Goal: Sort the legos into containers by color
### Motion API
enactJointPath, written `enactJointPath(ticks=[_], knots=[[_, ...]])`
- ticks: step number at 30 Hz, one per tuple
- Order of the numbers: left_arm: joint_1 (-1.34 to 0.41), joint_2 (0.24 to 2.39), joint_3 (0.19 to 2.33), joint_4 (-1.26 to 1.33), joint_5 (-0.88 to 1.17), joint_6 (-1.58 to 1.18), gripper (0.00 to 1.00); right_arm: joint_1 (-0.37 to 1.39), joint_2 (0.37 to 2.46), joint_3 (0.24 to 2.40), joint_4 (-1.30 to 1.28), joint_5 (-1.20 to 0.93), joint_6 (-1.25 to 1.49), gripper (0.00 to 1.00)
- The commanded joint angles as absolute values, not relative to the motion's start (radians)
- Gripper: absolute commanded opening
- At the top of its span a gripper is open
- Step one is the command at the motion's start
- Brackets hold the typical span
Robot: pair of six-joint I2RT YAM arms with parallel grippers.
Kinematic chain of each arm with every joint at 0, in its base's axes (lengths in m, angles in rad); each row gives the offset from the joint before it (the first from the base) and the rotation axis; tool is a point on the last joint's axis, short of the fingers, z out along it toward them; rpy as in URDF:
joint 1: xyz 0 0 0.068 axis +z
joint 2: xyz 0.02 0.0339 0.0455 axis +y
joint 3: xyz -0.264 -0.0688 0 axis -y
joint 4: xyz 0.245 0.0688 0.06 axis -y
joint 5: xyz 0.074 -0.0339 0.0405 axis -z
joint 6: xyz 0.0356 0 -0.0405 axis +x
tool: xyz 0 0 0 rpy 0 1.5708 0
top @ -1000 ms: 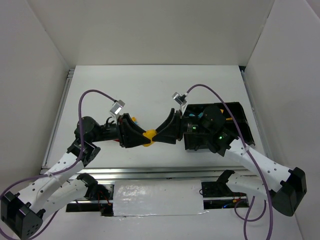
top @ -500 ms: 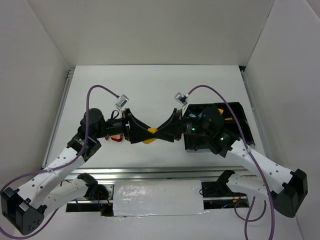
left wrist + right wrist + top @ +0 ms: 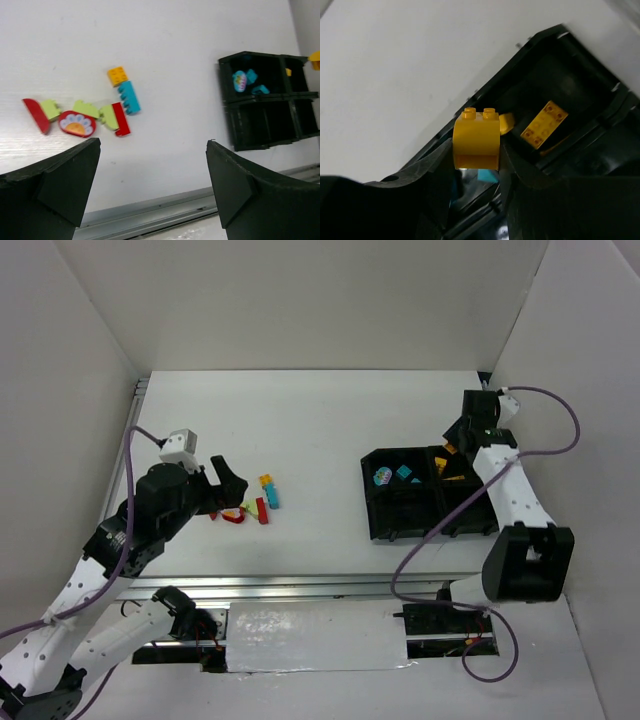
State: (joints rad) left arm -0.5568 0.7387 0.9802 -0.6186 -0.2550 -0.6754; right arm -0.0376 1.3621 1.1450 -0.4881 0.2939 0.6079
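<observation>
My right gripper lowers the yellow arched brick (image 3: 476, 137) next toward the tray section with yellow bricks below my gripper, then releases it, matching the color inside.
Loose legos lie on the white table: an orange brick (image 3: 117, 76), a cyan brick (image 3: 129, 96), a red bar (image 3: 120, 119), pale green pieces (image 3: 86, 107) and a red printed round piece (image 3: 77, 123); from above the cluster (image 3: 255, 502) sits left of centre. My left gripper (image 3: 153, 145) is open and empty, hanging just left of the cluster. My right gripper (image 3: 476, 150) is shut on a yellow arched brick (image 3: 476, 137) above the far right compartment of the black tray (image 3: 368, 495). That compartment holds yellow bricks (image 3: 544, 125). Cyan bricks (image 3: 400, 475) lie in the far left compartment.
White walls enclose the table on the left, back and right. A metal rail (image 3: 165, 210) runs along the near edge. The tray's two near compartments (image 3: 265, 122) look dark, with nothing visible in them. The right arm's purple cable (image 3: 545, 430) loops beside the tray.
Both grippers met at the table's centre on the yellow brick. The left one opened and drew back left; the right one carried the brick over the tray's far right compartment.
</observation>
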Motion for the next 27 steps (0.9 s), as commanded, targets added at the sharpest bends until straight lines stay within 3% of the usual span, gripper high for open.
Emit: enactJointPath(ticks=[1,8,11,12,15,22,26,27], knots=[[-0.554,0.724,1.011,-0.695,-0.33,-0.591,0.99,-0.08,1.459,1.274,-0.575,0.431,0.614,0.0],[-0.552,0.716,0.971,-0.696,-0.293,-0.537,0.99,-0.089,1.597,1.342,-0.621,0.514,0.623,0.05],[-0.554,0.715,0.947,-0.687,-0.302,-0.531,1.0,-0.091,1.6,1.33,-0.62,0.518,0.626,0.33],[-0.554,0.716,0.943,-0.687,-0.302,-0.531,0.99,-0.091,1.594,1.324,-0.614,0.514,0.624,0.63],[-0.554,0.722,0.939,-0.681,-0.301,-0.528,1.0,-0.089,1.589,1.333,-0.621,0.489,0.623,0.97],[-0.554,0.701,0.937,-0.695,-0.344,-0.552,1.0,-0.005,1.488,1.362,-0.642,0.468,0.597,1.0],[-0.551,0.674,0.948,-0.736,-0.451,-0.609,0.99,0.2,1.401,1.309,-0.557,0.29,0.537,1.0],[-0.551,0.666,0.953,-0.762,-0.512,-0.624,0.99,0.336,1.396,1.299,-0.537,0.249,0.526,1.0]])
